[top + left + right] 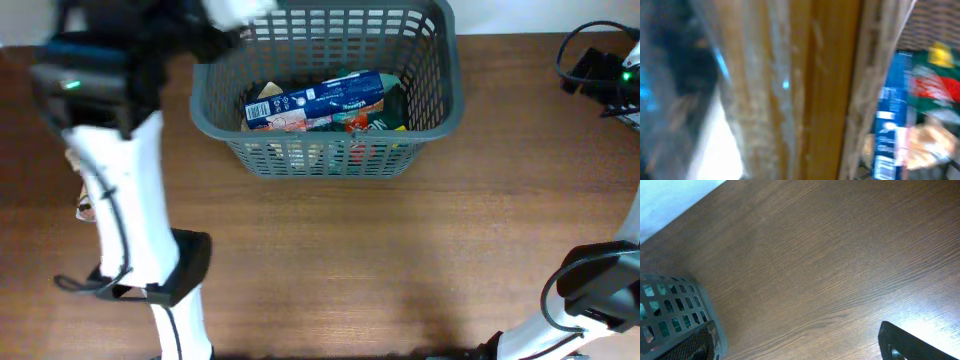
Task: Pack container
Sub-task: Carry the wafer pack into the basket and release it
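Note:
The blue snack packet [320, 98] [890, 120] is below my left gripper, to its right in the overhead view, so I should move over the blue packet and down to release the orange packet.
The dark grey slotted basket [440, 100] stands at the back middle of the table. Inside lie a blue snack packet [320, 98] and green and red packets [385, 118]. My left arm [110, 150] reaches up to the basket's left far corner, and its gripper end is a blur there. The left wrist view is smeared and shows the basket wall [875, 75] and the blue packet [890, 120], but no fingers. My right gripper [800, 350] is open and empty over bare wood, with the basket's corner [700, 305] by its left finger.
A small packet [85, 208] peeks out behind the left arm at the table's left edge. The right arm's base [595, 285] sits at the front right. Black cables and hardware [595, 65] are at the far right.

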